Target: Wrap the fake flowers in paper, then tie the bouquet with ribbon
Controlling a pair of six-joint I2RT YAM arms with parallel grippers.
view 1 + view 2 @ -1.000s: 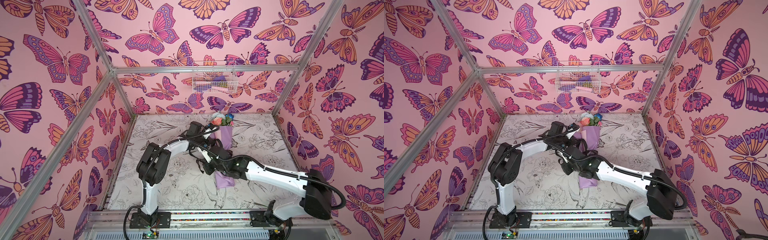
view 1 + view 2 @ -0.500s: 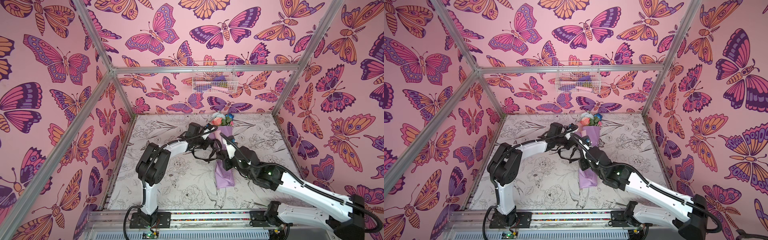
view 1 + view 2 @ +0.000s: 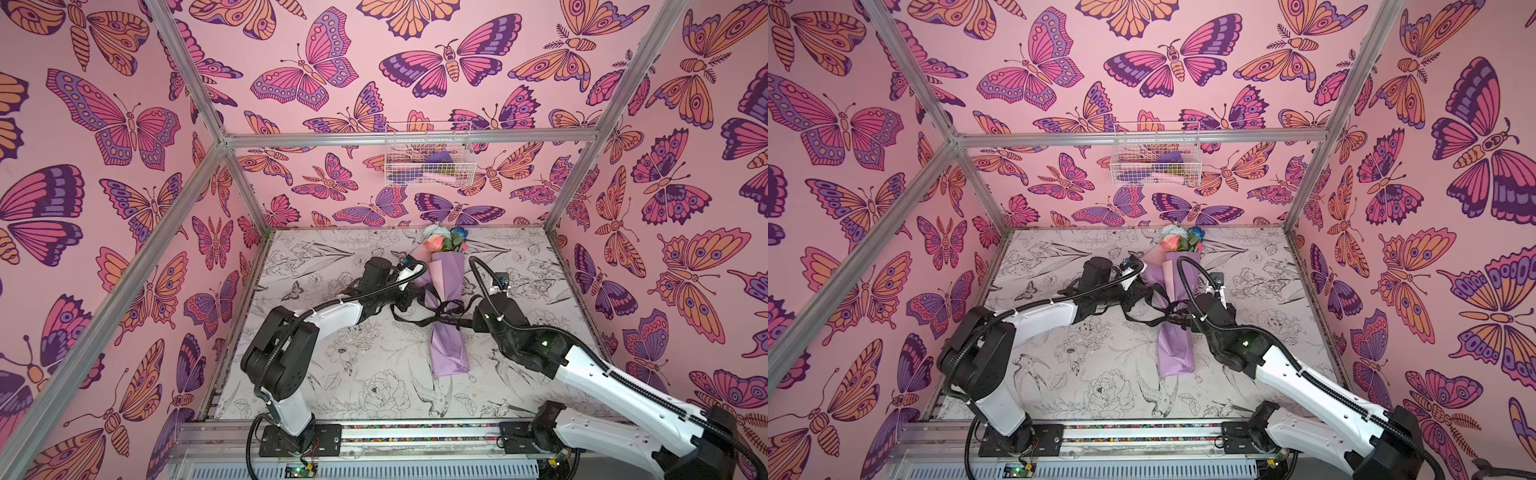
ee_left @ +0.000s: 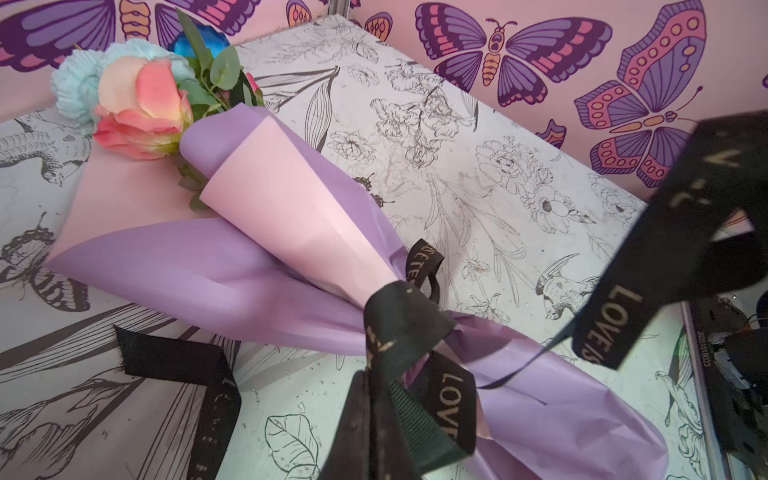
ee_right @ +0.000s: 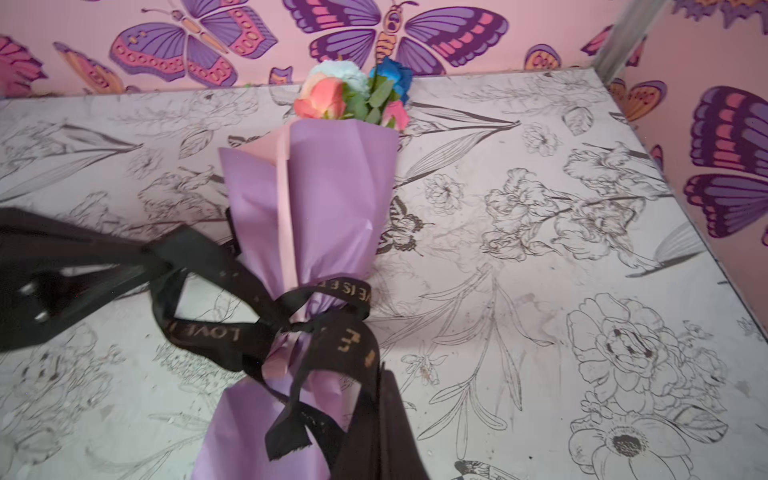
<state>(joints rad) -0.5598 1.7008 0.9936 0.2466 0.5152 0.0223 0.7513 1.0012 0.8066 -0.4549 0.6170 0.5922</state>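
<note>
The ribbon gapes at the knot. My left gripper will next pull back and away from the middle of the bouquet's wrap, over the bare tabletop, and let go of the doubled piece of ribbon.
The bouquet of fake flowers lies mid-table in lilac and pink paper, its peach, pale blue and deep blue blooms toward the back wall. A black ribbon with gold lettering is knotted round its waist. My left gripper is just left of the wrap, shut on one ribbon strand. On the right of the wrap, my right gripper is shut on another strand. A loose ribbon end lies on the table.
A white wire basket with a few items hangs on the back wall. Butterfly-patterned walls and aluminium posts close in the table on three sides. The arm bases stand on the front rail.
My right arm has swung from across the bouquet's left side to its right, drawing its ribbon strand rightward. The left gripper has stayed close to the wrap's left side.
</note>
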